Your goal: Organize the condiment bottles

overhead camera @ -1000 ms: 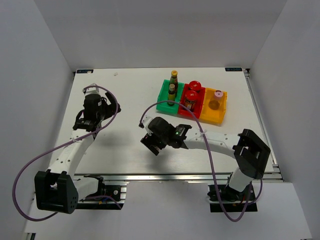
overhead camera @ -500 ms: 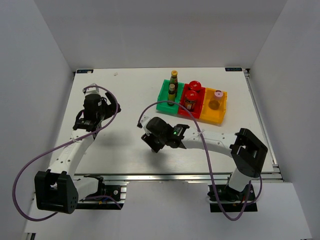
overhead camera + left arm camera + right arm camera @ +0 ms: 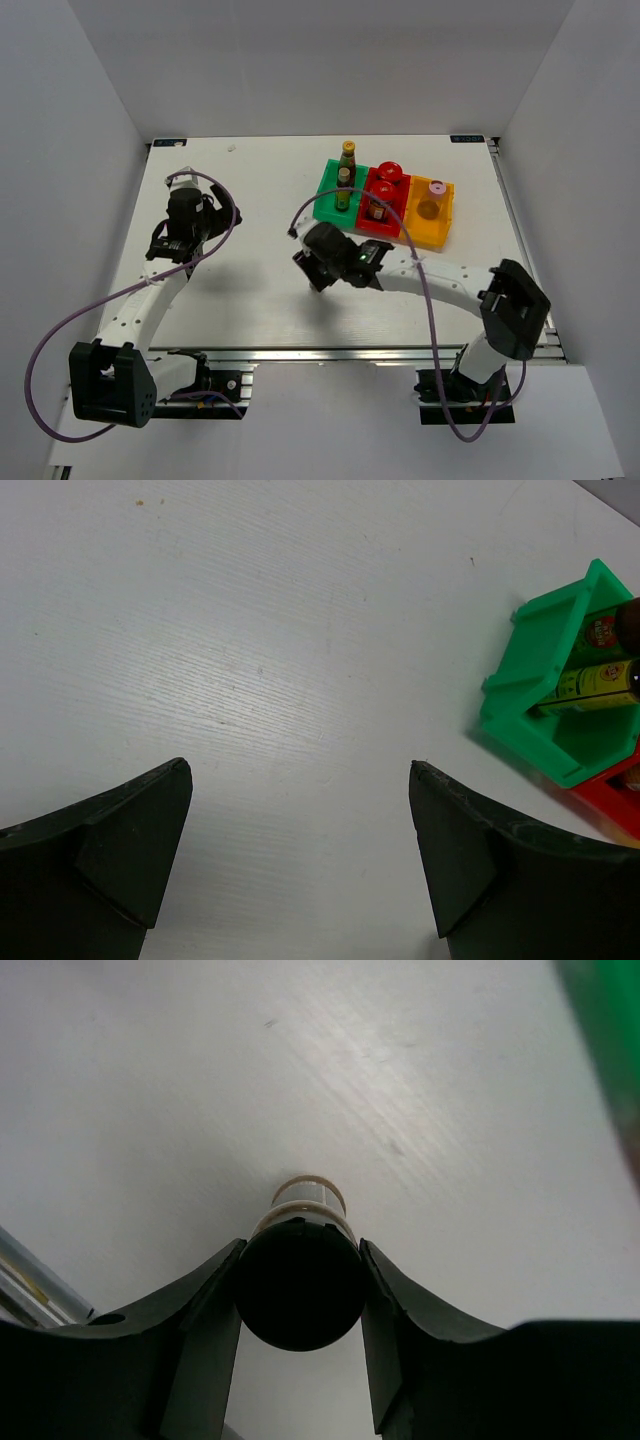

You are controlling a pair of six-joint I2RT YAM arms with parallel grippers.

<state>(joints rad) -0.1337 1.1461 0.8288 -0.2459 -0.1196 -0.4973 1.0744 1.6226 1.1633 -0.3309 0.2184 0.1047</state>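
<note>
My right gripper moves outward and to the right in the top view next, lowers the jar there and releases it, as the orange bin's near end is empty.
My right gripper (image 3: 300,1282) is shut on the small black-lidded jar (image 3: 300,1290), fingers pressed on both sides of its lid; its pale body (image 3: 310,1196) points down at the white table. From above, that gripper (image 3: 319,269) hangs in front of the bins and covers the jar. Two slim yellow-labelled bottles (image 3: 345,172) stand in the green bin (image 3: 326,198). Two red-lidded jars (image 3: 383,188) sit in the red bin (image 3: 370,226), and a pink-lidded jar (image 3: 437,189) in the orange bin (image 3: 424,236). My left gripper (image 3: 298,770) stands open over bare table.
The three bins sit side by side at the back right of the table. In the left wrist view the green bin (image 3: 545,670) with a bottle (image 3: 592,684) lies off to the right, the red bin's corner (image 3: 615,802) beside it. Purple cables loop from both arms.
My right gripper has shut on the black-lidded jar and moved back and right, toward the bins. The left arm has not moved.
</note>
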